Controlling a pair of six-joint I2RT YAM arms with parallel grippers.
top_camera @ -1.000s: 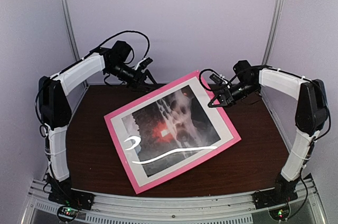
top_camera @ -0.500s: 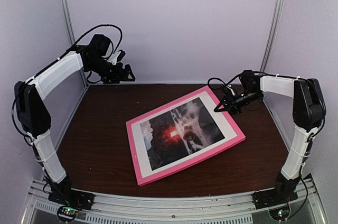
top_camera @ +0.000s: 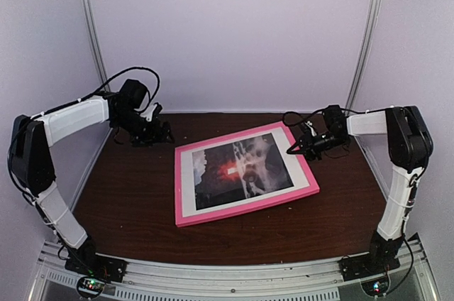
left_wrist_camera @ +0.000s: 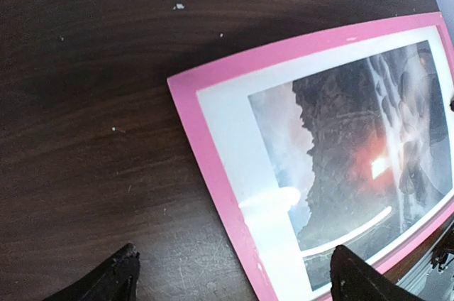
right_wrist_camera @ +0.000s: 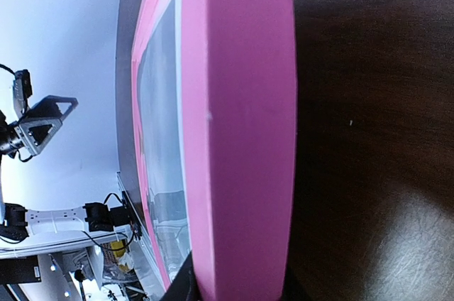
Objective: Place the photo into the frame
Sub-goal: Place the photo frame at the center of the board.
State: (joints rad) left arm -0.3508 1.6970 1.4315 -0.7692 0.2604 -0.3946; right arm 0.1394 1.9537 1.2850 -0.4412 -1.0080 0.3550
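Observation:
I will lower my right gripper with the pinched pink edge onto the tabletop below and release it, since the edge is still raised off the table.
The frame (top_camera: 241,208), with its thick pink rim, lies face up and nearly flat in the middle of the table. The photo (top_camera: 241,170) shows inside it behind a white mat, dark with a red-orange glow. My right gripper (top_camera: 294,148) is shut on the frame's right edge. In the right wrist view that pink edge (right_wrist_camera: 241,102) fills the centre, pinched between my fingers at the right gripper (right_wrist_camera: 237,290). My left gripper (top_camera: 159,134) stands open just left of the frame's far left corner, apart from it. In the left wrist view the left gripper (left_wrist_camera: 234,283) hovers over bare table, with the frame's rim (left_wrist_camera: 206,145) and the photo (left_wrist_camera: 347,130) off to the right.
The dark wooden table (top_camera: 128,194) stretches left and in front of the frame. Pale walls close in the back and sides, with metal posts at the back left (top_camera: 91,31) and back right (top_camera: 362,38). A metal rail runs along the near edge (top_camera: 227,272).
The frame came down from a steep tilt to nearly flat and turned. My left gripper opened wider and drew off to the left. My right gripper kept its grip.

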